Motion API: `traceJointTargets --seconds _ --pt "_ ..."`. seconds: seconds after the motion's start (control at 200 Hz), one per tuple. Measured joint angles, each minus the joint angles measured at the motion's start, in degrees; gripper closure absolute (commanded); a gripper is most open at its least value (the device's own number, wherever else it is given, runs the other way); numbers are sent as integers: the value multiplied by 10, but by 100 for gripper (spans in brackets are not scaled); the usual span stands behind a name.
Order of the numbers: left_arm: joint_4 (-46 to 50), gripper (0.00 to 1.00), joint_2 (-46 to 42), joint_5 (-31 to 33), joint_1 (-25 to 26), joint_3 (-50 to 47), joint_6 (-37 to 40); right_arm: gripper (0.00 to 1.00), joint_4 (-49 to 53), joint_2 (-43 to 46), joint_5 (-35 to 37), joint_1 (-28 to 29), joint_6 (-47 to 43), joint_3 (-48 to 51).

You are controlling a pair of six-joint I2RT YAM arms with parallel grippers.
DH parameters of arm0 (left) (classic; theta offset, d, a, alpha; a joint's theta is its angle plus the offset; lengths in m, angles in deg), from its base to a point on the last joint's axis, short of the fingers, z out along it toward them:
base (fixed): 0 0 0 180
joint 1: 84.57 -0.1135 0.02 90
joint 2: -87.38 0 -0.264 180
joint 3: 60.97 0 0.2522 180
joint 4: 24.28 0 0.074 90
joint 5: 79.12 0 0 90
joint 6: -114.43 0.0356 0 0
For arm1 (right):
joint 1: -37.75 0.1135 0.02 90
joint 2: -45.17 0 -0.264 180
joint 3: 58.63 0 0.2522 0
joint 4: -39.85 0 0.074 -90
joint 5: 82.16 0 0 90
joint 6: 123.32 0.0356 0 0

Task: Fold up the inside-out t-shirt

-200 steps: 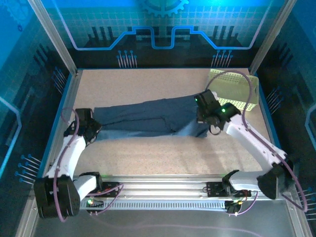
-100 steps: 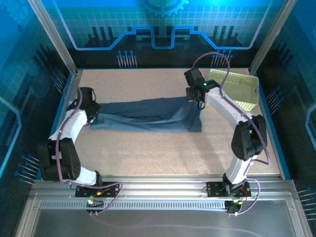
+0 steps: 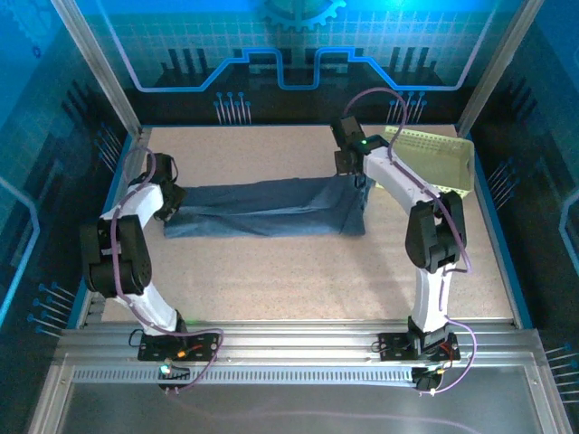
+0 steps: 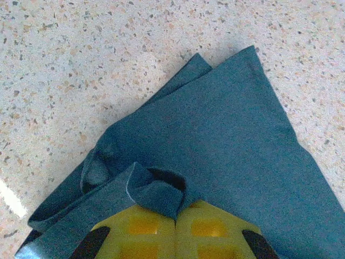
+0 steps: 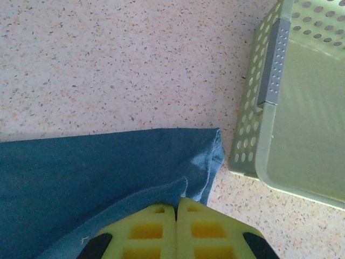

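My right gripper should next move the hemmed edge outward and slightly away from the basket to the t-shirt's far border and let it go, because the hem stops short.
The inside-out t-shirt (image 3: 271,208) lies as a long dark slate-blue band across the middle of the table. My left gripper (image 3: 168,195) is at its left end, and my right gripper (image 3: 352,171) is at its far right corner. In the left wrist view the yellow left gripper (image 4: 177,209) is shut on a bunched fold of the t-shirt (image 4: 226,135). In the right wrist view the right gripper (image 5: 176,203) is shut on a hemmed edge of the t-shirt (image 5: 81,167), which lies flat on the speckled table.
A pale yellow-green perforated basket (image 3: 439,163) stands at the back right, close to the shirt's right end; its wall (image 5: 253,113) is just right of my right fingers. Bare speckled tabletop (image 3: 289,280) lies between the shirt and the arm bases.
Both grippers have carried the shirt's near edge away from the bases toward the far side. The arms are stretched farther out, and the shirt now lies as a narrower band farther back.
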Motion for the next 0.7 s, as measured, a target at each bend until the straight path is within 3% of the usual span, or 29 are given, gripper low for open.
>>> traceJointTargets --seconds 0.18,0.265,0.36,0.415,0.46,0.545,0.7 --pt "4 93 40 0 -3 39 0 100 0 -33 -2 -9 -5 -25" --pt "6 86 58 0 -3 56 9 100 1 -51 -7 -10 -8 -37" --pt "18 72 74 0 -4 70 17 69 5 -72 -18 -10 -12 -56" --pt "27 57 82 0 -5 78 15 57 10 -81 -24 -10 -19 -65" --pt "33 54 87 0 -7 85 21 49 15 -82 -26 -10 -21 -66" --pt "48 51 91 0 -14 95 26 43 22 -77 -30 -10 -23 -64" --pt "72 41 79 19 -25 104 40 42 24 -11 -39 -10 -23 3"
